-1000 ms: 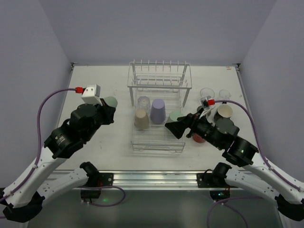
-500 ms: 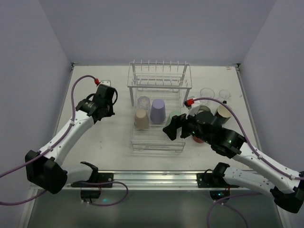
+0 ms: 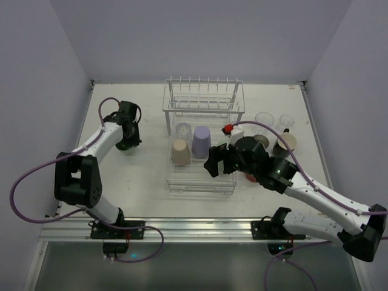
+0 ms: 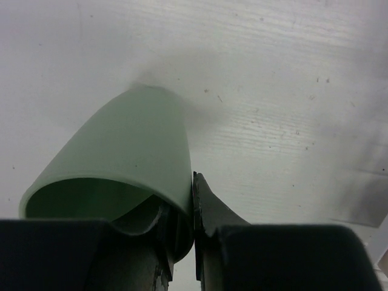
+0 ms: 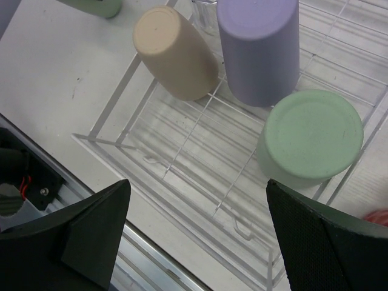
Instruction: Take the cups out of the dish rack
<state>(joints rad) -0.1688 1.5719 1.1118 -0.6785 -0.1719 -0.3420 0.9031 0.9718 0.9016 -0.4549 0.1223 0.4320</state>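
The rack's pale green cup stands beyond one finger, so my right gripper's open fingers go outward and down around the cup's upturned base next.
The white wire dish rack (image 3: 203, 109) stands at the table's middle. In its basket stand upside down a tan cup (image 3: 180, 151), a lavender cup (image 3: 201, 140) and a clear cup (image 3: 183, 130). The right wrist view shows the tan cup (image 5: 176, 51), the lavender cup (image 5: 257, 48) and a pale green cup (image 5: 312, 133) in the rack. My right gripper (image 3: 212, 165) is open and empty above the rack's front, its jaws wide apart (image 5: 200, 242). My left gripper (image 3: 127, 140) is shut on the wall of another pale green cup (image 4: 121, 151), tilted low over the table left of the rack.
Right of the rack stand unloaded cups: two clear ones (image 3: 264, 118) (image 3: 287, 120), a tan one (image 3: 286, 142) and a red one (image 3: 253, 177) partly under my right arm. The metal rail (image 3: 194, 227) runs along the near edge.
My left arm has stretched out and brought the pale green cup down to the table left of the rack. My right gripper has moved left over the rack's front, still open.
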